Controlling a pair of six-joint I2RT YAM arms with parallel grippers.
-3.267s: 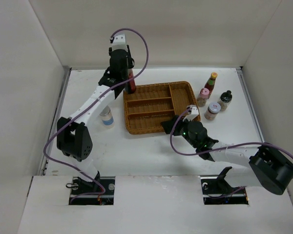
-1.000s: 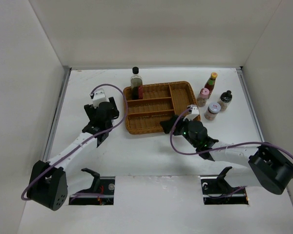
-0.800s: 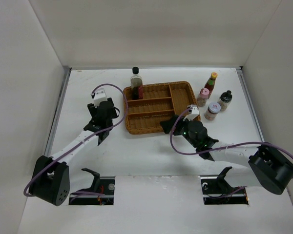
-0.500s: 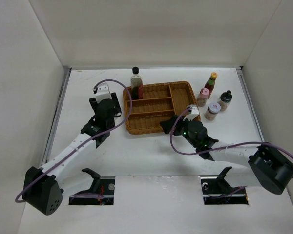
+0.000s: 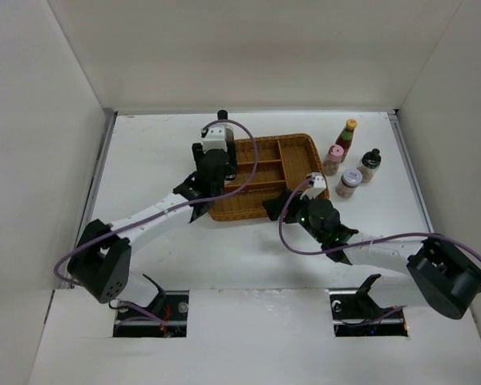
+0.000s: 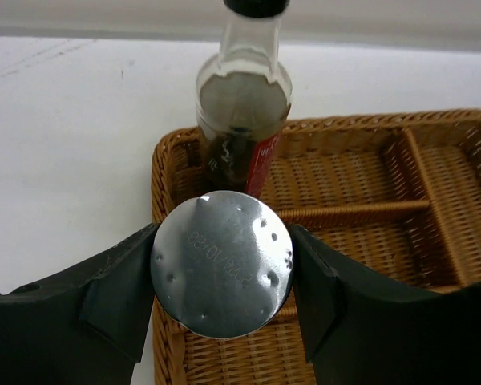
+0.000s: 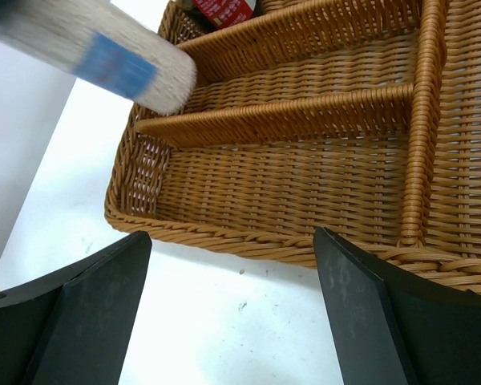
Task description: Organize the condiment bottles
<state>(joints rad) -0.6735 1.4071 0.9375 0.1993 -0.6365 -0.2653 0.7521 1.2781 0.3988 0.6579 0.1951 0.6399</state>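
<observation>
The left gripper moves down and releases the jar there next: the tray's middle long section lies empty below it, beside the clear black-capped bottle [image 6: 244, 104].
My left gripper [image 5: 211, 164] is shut on the blue-white-lidded jar [image 6: 222, 273], whose round silver end faces the wrist camera. It holds the jar above the left end of the wicker tray [image 5: 305, 141]. The jar's white side with a blue band also shows in the right wrist view [image 7: 104, 52]. The clear black-capped bottle [image 6: 244, 104] stands in the tray's far-left corner [image 5: 222, 115]. Right of the tray stand the red sauce bottle [image 5: 346, 138], the pink-capped one [image 5: 333, 159], the lavender-lidded jar [image 5: 349, 182] and the dark black-capped bottle [image 5: 370, 164]. My right gripper [image 7: 232, 241] is open and empty at the tray's near edge.
The tray has long compartments on its left and a larger one on the right, with wicker dividers [image 7: 272, 116] between them. White walls close the table on three sides. My right arm [image 5: 369, 249] lies across the near right of the table.
My left gripper left the clear bottle in the tray, went down left of the tray, and has now swung right over the tray's left end with the blue-white jar. My right arm has not moved.
</observation>
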